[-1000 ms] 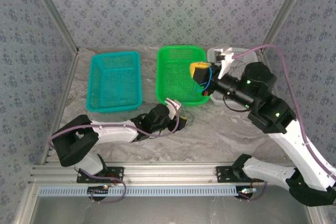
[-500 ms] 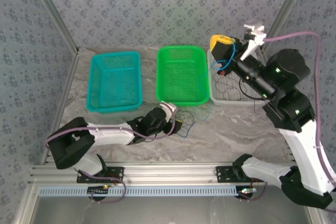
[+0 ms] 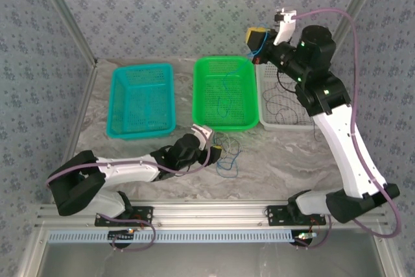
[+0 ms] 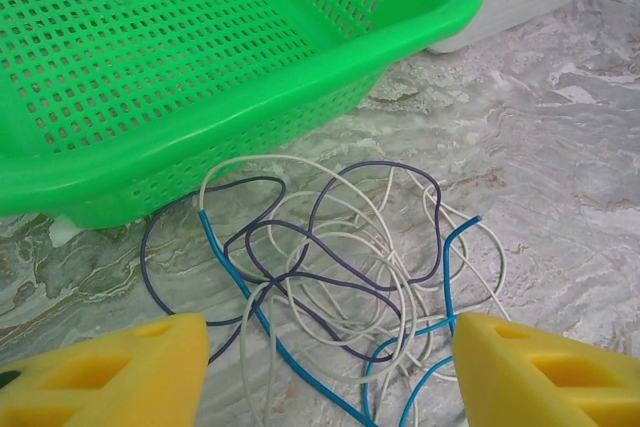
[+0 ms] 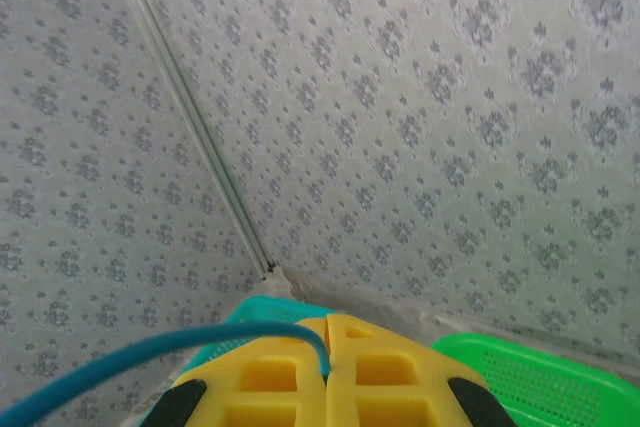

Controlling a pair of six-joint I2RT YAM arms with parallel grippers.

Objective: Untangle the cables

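Note:
I will next tip my right gripper down and lower it over the green basket (image 3: 224, 92) (image 5: 548, 382) to let go of the blue cable, because the cable's loose end already hangs above that basket.
A loose tangle of cables (image 4: 340, 267), thin white, purple and blue strands, lies on the marble table just in front of the green basket (image 4: 200, 47). My left gripper (image 4: 325, 377) is open low over it, with its yellow fingers (image 4: 100, 372) standing apart on either side of the strands. In the top view this left gripper (image 3: 217, 152) sits at the tangle (image 3: 228, 154). My right gripper (image 3: 257, 38) is raised high at the back, shut on a blue cable (image 5: 150, 352) that hangs down into the green basket (image 3: 224, 92).
A teal basket (image 3: 141, 100) stands left of the green one. The white tray (image 3: 288, 118) on the right holds thin dark wires. Patterned walls and metal posts close in the back and sides. Bare table lies in front of the tray.
My right arm has swung up and back from over the green basket, lifting the blue cable with it. My left gripper has opened wider and stayed at the tangle.

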